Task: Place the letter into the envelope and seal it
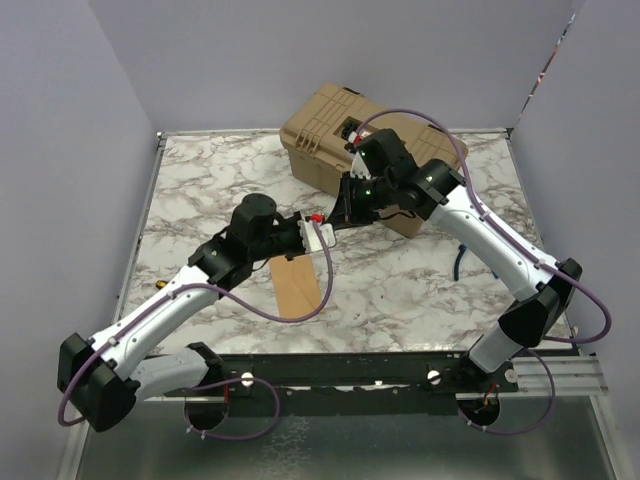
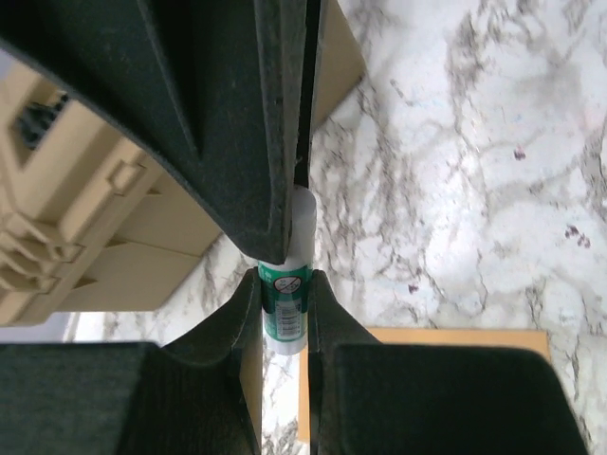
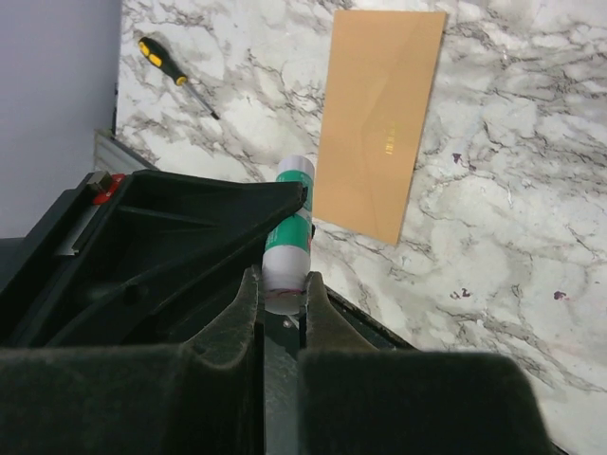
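Note:
My left gripper moves down next to the marble point(image 1: 318, 255) point(image 2: 337, 291) beside the envelope's far corner and releases the glue stick there, since that marble lies bare below it.
The orange-brown envelope point(image 1: 295, 285) lies flat on the marble table, its fold lines facing up point(image 3: 379, 123); a strip of it shows in the left wrist view point(image 2: 446, 337). The letter is out of view. Above the table, behind the envelope, both grippers meet on a green and white glue stick point(image 3: 289, 237). My left gripper point(image 2: 285, 284) is shut on the stick's green body point(image 2: 285, 313). My right gripper point(image 3: 282, 284) is shut on its white end. In the top view the left gripper point(image 1: 325, 228) and the right gripper point(image 1: 345, 212) sit tip to tip.
A tan hard case point(image 1: 340, 135) stands at the back of the table, just behind the right arm, also seen in the left wrist view point(image 2: 76, 237). A yellow and black screwdriver point(image 3: 175, 76) lies on the marble near the left edge. A metal rail point(image 1: 400, 375) runs along the near edge.

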